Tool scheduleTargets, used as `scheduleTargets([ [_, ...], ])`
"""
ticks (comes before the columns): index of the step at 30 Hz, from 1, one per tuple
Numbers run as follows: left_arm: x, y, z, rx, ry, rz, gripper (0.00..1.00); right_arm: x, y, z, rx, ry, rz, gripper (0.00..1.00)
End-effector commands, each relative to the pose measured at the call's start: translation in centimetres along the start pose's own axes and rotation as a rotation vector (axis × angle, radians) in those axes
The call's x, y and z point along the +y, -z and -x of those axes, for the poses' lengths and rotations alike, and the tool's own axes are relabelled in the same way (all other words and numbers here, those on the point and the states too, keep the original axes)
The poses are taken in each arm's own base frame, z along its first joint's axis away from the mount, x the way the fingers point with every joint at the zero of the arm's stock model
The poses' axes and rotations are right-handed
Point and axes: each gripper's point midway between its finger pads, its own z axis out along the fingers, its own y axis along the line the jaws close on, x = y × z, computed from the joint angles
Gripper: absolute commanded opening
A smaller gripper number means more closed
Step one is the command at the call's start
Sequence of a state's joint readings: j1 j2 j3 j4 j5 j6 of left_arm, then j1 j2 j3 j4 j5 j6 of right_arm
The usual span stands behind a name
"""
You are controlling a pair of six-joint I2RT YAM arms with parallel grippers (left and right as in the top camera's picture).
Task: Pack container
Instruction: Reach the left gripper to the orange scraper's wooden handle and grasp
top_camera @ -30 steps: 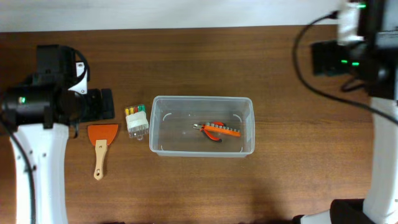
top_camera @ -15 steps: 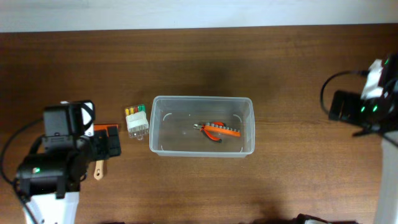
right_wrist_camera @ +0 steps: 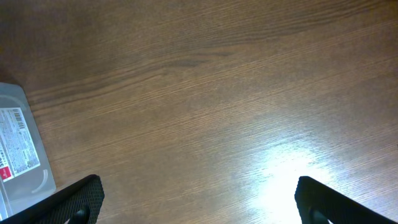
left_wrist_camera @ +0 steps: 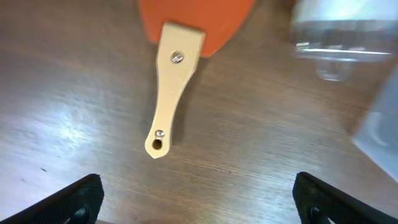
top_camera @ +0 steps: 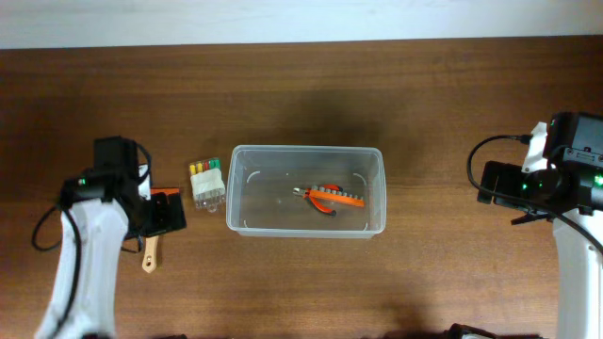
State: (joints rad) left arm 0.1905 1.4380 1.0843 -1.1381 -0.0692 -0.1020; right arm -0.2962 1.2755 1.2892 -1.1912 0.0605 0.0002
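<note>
The wooden handle's part near the orange blade [top_camera: 152, 242] [left_wrist_camera: 176, 61] gets my left gripper lowered onto it and closed next, since the handle is narrower than the gap between the open fingers.
The large clear container [top_camera: 306, 149] stands mid-table with orange-handled pliers [top_camera: 330, 197] inside. A scraper with an orange blade and a wooden handle [top_camera: 150, 255] lies to its left; my left gripper [top_camera: 170, 215] hangs over the blade, open and empty. In the left wrist view the scraper handle [left_wrist_camera: 169, 87] lies ahead of the open fingers [left_wrist_camera: 199, 205]. My right gripper [top_camera: 490, 182] is open and empty over bare table to the right of the container. The right wrist view shows its fingers [right_wrist_camera: 199, 202] and the container's corner [right_wrist_camera: 18, 149].
A small clear box with yellow, green and red pieces [top_camera: 206, 184] sits between the scraper and the container; it also shows in the left wrist view [left_wrist_camera: 339, 37]. The table's far edge runs along the top.
The left arm swung down and is still moving, its gripper coming down over the scraper. The right arm came down from the far right corner to the container's right. Objects have not moved.
</note>
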Motion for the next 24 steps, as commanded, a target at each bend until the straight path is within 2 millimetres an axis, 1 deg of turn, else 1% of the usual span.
scheduleTargets([
  [1,0.6,-2.8,-0.3,0.107,0.081,-0.044,0.99,0.0,0.0,0.0,-0.002,-0.014,0.006,0.99],
  [4,1.2,-4.8,-0.1,0.156,0.108,-0.042,0.99,0.0,0.0,0.0,-0.002,-0.014,0.007,0.99],
  [8,1.2,-6.9,-0.1,0.21,0.094,-0.039,0.99,0.0,0.0,0.0,-0.002,-0.014,0.007,0.99],
  [13,1.1,-8.7,0.0,0.233,0.064,-0.042,0.99,0.0,0.0,0.0,-0.003,-0.014,0.007,0.99],
  [14,1.1,-9.3,-0.1,0.235,0.062,-0.037,0.99,0.0,0.0,0.0,-0.003,-0.014,0.007,0.99],
  [19,1.0,-11.0,-0.7,0.224,-0.02,-0.047,0.99,0.0,0.0,0.0,-0.004,-0.014,0.006,0.99],
  [21,1.2,-12.1,-1.1,0.217,-0.066,-0.034,0.99,0.0,0.0,0.1,-0.006,-0.014,0.007,0.99],
  [24,1.6,-12.7,-1.6,0.221,-0.073,-0.013,0.99,0.0,0.0,0.1,-0.005,-0.014,0.006,0.99],
])
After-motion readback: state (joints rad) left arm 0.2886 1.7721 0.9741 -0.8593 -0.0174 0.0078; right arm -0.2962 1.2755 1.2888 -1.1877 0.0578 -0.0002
